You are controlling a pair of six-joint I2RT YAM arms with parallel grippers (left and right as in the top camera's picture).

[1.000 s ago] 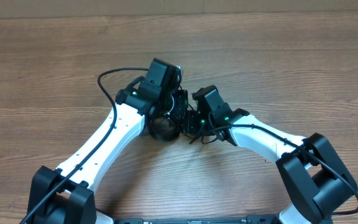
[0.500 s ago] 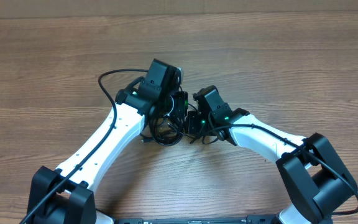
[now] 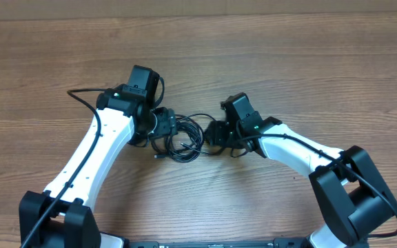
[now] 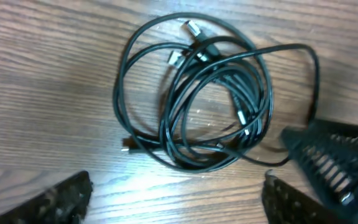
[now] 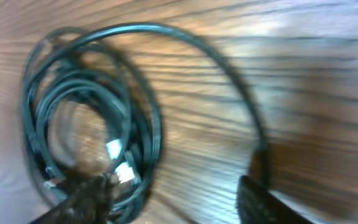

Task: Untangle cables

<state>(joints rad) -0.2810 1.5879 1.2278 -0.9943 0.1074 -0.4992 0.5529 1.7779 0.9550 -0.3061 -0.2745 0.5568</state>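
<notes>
The few black pieces of cable bunched near the silvery plug ends lie below the left gripper's fingers on the tabletop, so the open left gripper will move down onto them next.
The cables (image 3: 183,141) lie as one loose black coil on the wood table, between my two grippers. In the left wrist view the cables (image 4: 197,93) show several overlapping loops with small silvery plug ends near the top. My left gripper (image 4: 176,202) is open just short of the coil, with bare wood between its fingers; from overhead the left gripper (image 3: 165,131) sits at the coil's left edge. My right gripper (image 5: 173,202) is open too, and its left finger (image 5: 86,199) overlaps the rim of the blurred cables (image 5: 86,112). Seen from above, the right gripper (image 3: 216,133) is at the coil's right side.
The right gripper's ribbed black finger (image 4: 334,162) shows at the right of the left wrist view. A thick black arm cable (image 3: 81,96) arcs out left of the left arm. The table's far edge (image 3: 198,14) runs along the top.
The left arm has swung left off the coil and its gripper has opened, leaving the cables lying uncovered on the table. The right gripper has opened as well and stayed roughly in place.
</notes>
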